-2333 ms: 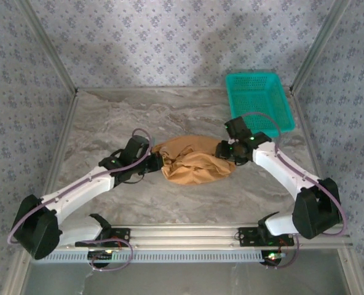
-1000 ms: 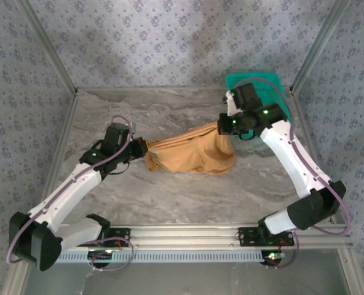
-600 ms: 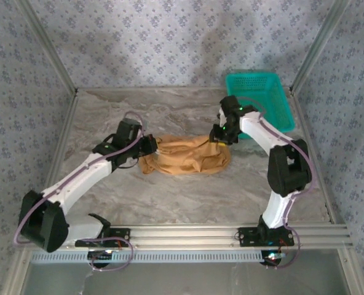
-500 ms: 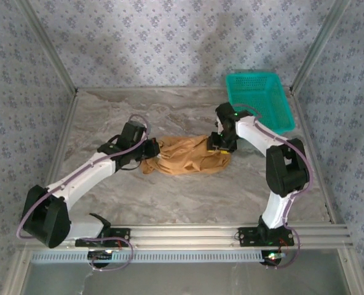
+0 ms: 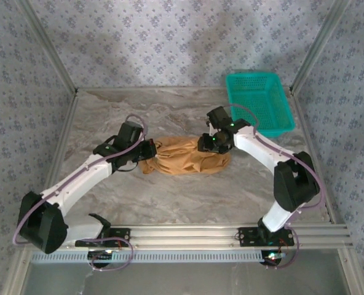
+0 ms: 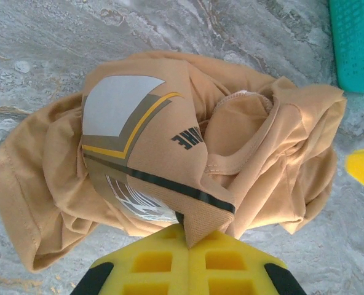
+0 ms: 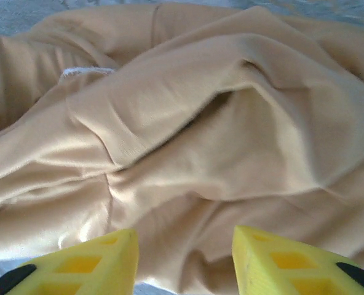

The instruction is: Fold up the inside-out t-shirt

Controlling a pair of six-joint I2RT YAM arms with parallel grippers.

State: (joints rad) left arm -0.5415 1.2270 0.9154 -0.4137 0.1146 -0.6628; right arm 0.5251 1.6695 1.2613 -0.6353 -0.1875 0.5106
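Observation:
The t-shirt's folded corner (image 6: pixel 201 221) stands peaked between my left gripper's fingers, with the heap below to take it, so next I need to raise the gripper slightly and spread its fingers to release the corner.
The inside-out t-shirt (image 5: pixel 185 157) lies in a crumpled tan-orange heap on the middle of the marble table (image 5: pixel 170 196). In the left wrist view the t-shirt (image 6: pixel 170 141) shows a grey, yellow and black print and its neck opening. My left gripper (image 5: pixel 148 150) is at the heap's left end, and this left gripper (image 6: pixel 191 236) is shut on a folded corner of the cloth. My right gripper (image 5: pixel 206 144) is over the heap's upper right part. Seen close, the right gripper (image 7: pixel 185 236) is open, with folds of the t-shirt (image 7: pixel 200 123) just beyond its fingertips.
A teal basket (image 5: pixel 259 101) stands at the back right of the table, and the same basket (image 6: pixel 357 43) is in the left wrist view's upper right corner. Metal frame posts and patterned walls close in the table on three sides.
The right gripper let go of the shirt's raised right end and opened. The shirt dropped into a lower heap. The right arm swung left and down over it; the left gripper kept its hold.

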